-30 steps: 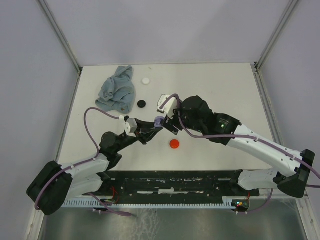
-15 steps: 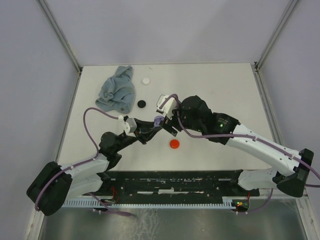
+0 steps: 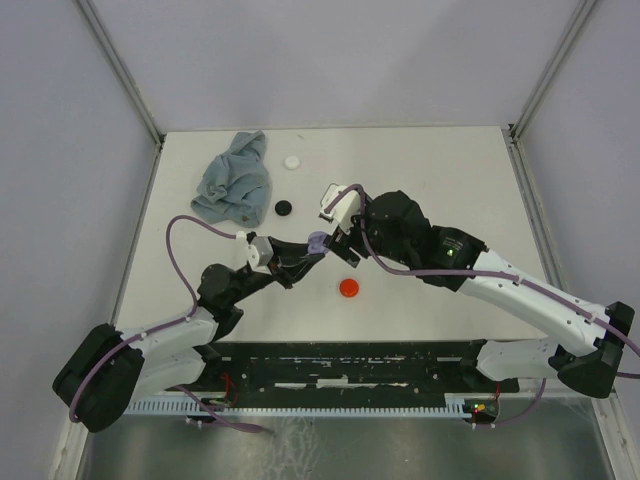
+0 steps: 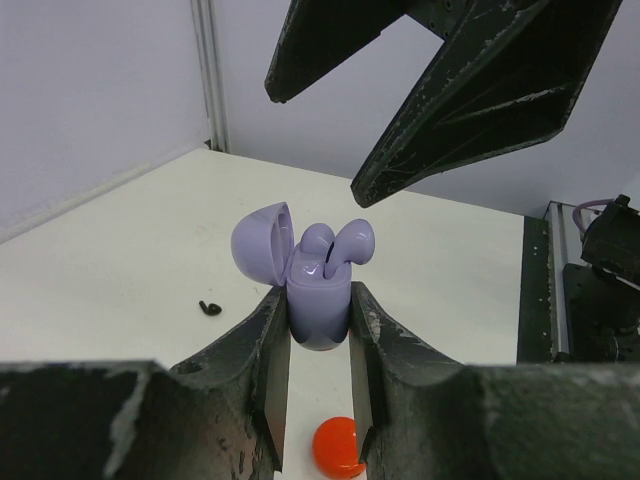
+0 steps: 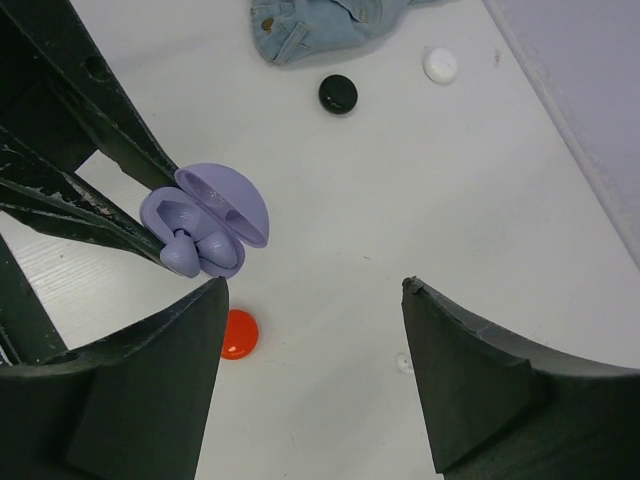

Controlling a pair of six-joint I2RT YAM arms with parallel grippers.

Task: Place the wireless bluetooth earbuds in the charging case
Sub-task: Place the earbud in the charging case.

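My left gripper should next hold the charging case up while the raised earbud is pressed into its well and the lid is pushed shut, and only then lower it onto the bare tabletop beside the red disc and let go of it there, since one earbud still sticks out of the case and the lid is still open.
My left gripper is shut on a lavender charging case and holds it upright above the table with its lid open. Two lavender earbuds sit in the case's wells; one sticks out more than the other. The case also shows in the right wrist view and in the top view. My right gripper is open and empty, just above and to the right of the case. Its fingers hang over the case in the left wrist view.
A red disc lies on the table below the case. A black disc, a white disc and a crumpled denim cloth lie at the back left. A tiny black bit and a tiny white bit lie on the table.
My right gripper has drawn back a little up and to the right, away from the case. The left gripper and the case have stayed in place.
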